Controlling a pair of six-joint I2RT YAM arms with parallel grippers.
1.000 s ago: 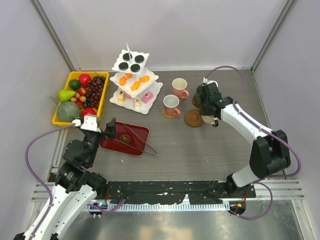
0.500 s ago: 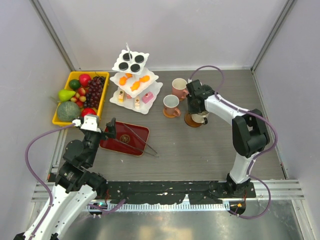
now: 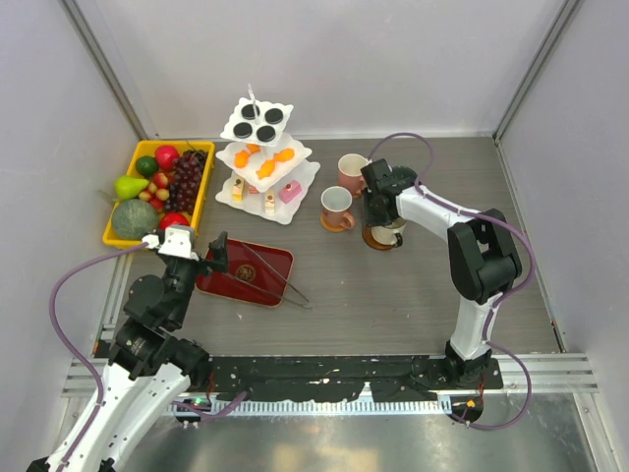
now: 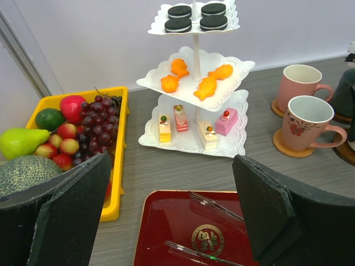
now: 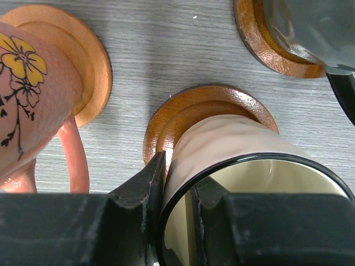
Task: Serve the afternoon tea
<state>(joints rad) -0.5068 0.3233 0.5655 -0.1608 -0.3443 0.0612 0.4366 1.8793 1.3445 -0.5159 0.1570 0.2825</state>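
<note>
More coaster shows toward the nearer pink mug. My right gripper will next ease that way, center the beige mug (image 5: 233, 149) on the brown coaster (image 5: 180, 121) and release it.
The white three-tier stand (image 3: 260, 157) holds black round, orange and pink/cream pastries; it also shows in the left wrist view (image 4: 194, 83). Two pink mugs (image 3: 352, 172) (image 3: 336, 205) stand on coasters. My right gripper (image 5: 176, 188) is shut on the rim of the beige mug (image 5: 233, 149), one finger inside and one outside. The mug's base meets a round brown coaster (image 5: 188, 111). A green mug (image 5: 310, 22) stands on its own coaster behind. My left gripper (image 4: 172, 216) is open and empty above the red tray (image 4: 166, 221).
Metal tongs (image 4: 222, 205) lie in the red tray. A yellow tray of fruit (image 3: 157, 192) stands at the left, beside the stand. The nearer pink mug (image 5: 28, 88) is close to the left of my right gripper. Grey walls close in the back and sides.
My right arm has swung left with the beige mug and brought it down onto the front coaster, which was bare before. The left arm has not moved.
</note>
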